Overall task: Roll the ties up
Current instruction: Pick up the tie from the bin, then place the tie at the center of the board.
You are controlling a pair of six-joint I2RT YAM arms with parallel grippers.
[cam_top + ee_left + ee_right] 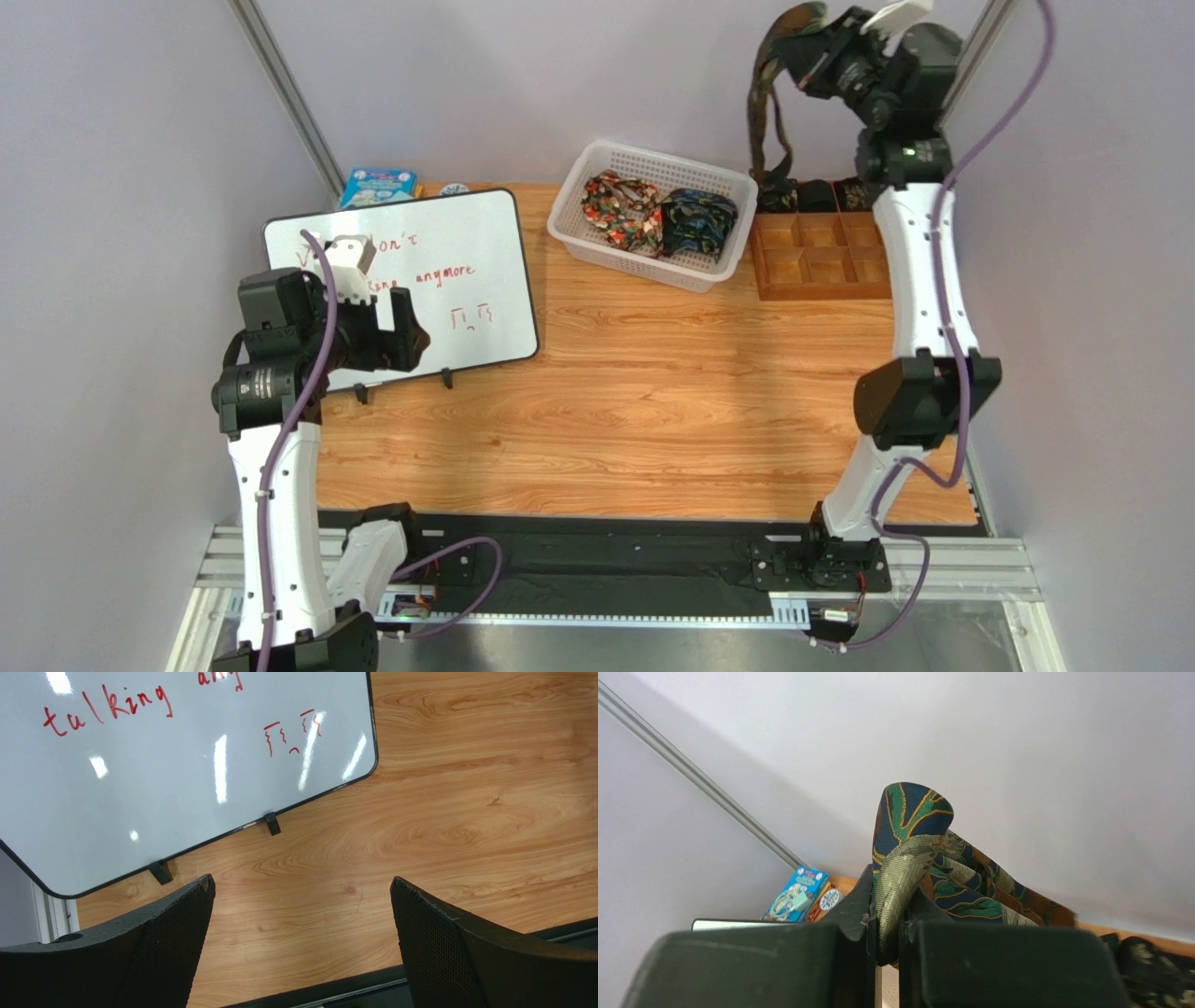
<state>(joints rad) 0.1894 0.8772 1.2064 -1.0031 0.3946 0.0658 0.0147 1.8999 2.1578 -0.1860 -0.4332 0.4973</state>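
Observation:
My right gripper carries the patterned tie (766, 112) back past the tray next and down, onto the empty wood on the basket's near side.
My right gripper (809, 42) is raised high at the back right and is shut on a green, gold and blue patterned tie (766, 112) that hangs down from it toward the wooden tray. In the right wrist view the tie (913, 840) is pinched between the closed fingers and loops above them. Two bunched ties lie in the white basket: a red-orange one (622, 205) and a dark blue one (699, 219). My left gripper (400, 336) is open and empty over the whiteboard's lower edge; its fingers (161, 938) hover above bare wood.
A white slotted basket (586, 174) stands at the back centre. A brown wooden compartment tray (821, 256) sits to its right. A whiteboard (477, 266) with red writing lies at the left. A blue box (376, 186) rests behind it.

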